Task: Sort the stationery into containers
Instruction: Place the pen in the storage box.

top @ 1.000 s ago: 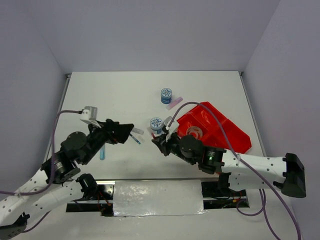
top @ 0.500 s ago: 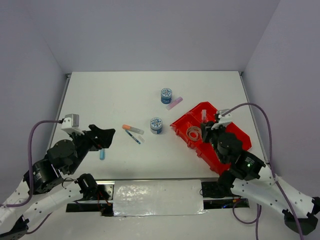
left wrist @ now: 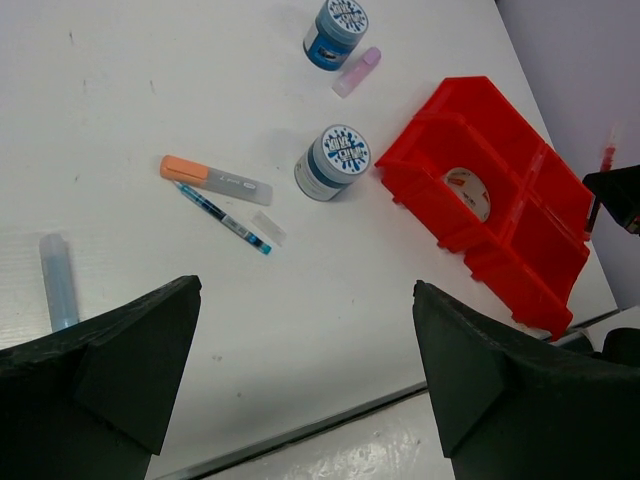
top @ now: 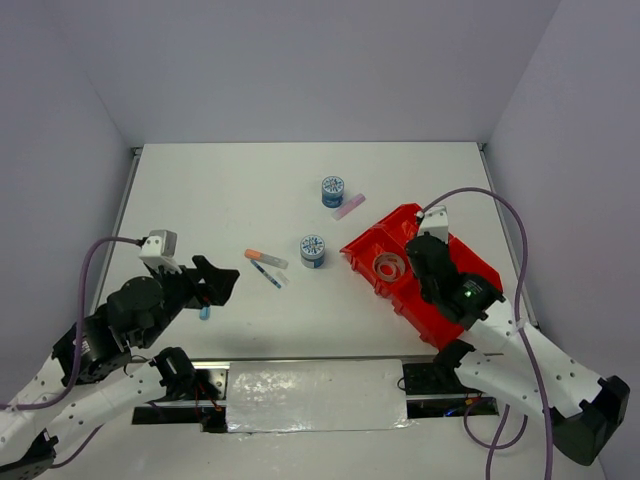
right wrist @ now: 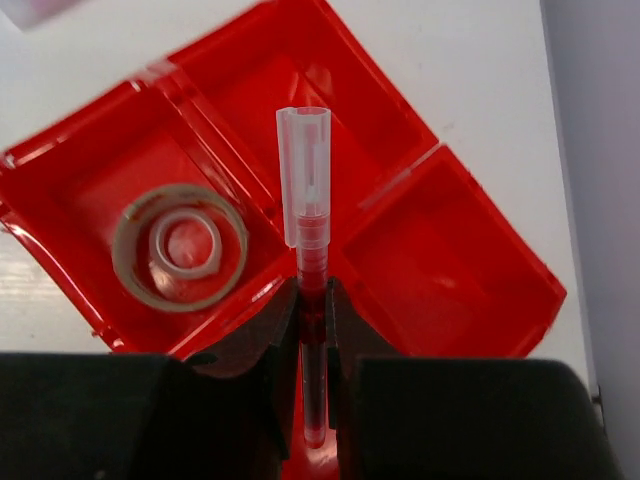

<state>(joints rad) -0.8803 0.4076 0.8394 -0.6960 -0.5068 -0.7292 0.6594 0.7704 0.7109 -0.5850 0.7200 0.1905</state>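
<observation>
My right gripper will carry the red pen away from my base and lower it into the red tray's far section (top: pixel 404 227).
The red divided tray (top: pixel 475 272) sits at the right with the clear tape ring (top: pixel 388 267) in one compartment. My right gripper (top: pixel 420 255) hovers over the tray, shut on the red pen (right wrist: pixel 305 200), whose clear cap points over the divider between compartments (right wrist: pixel 440 270); the tape ring (right wrist: pixel 180 245) lies to its left. My left gripper (left wrist: pixel 305 290) is open and empty, high above the table, left of the pens. On the table lie two blue-white lidded tubs (top: pixel 332 191) (top: pixel 313 250), a pink stick (top: pixel 349 207), an orange-tipped marker (top: pixel 266 259), a blue pen (top: pixel 270 276) and a light blue marker (left wrist: pixel 58 282).
White walls close the table at the back and both sides. A shiny metal plate (top: pixel 315 395) lies between the arm bases at the near edge. The left gripper (top: pixel 215 285) partly covers the light blue marker in the top view.
My right arm has swung right from beside the near tub to above the tray, carrying the red pen. My left arm drew back from the pens toward the front left.
</observation>
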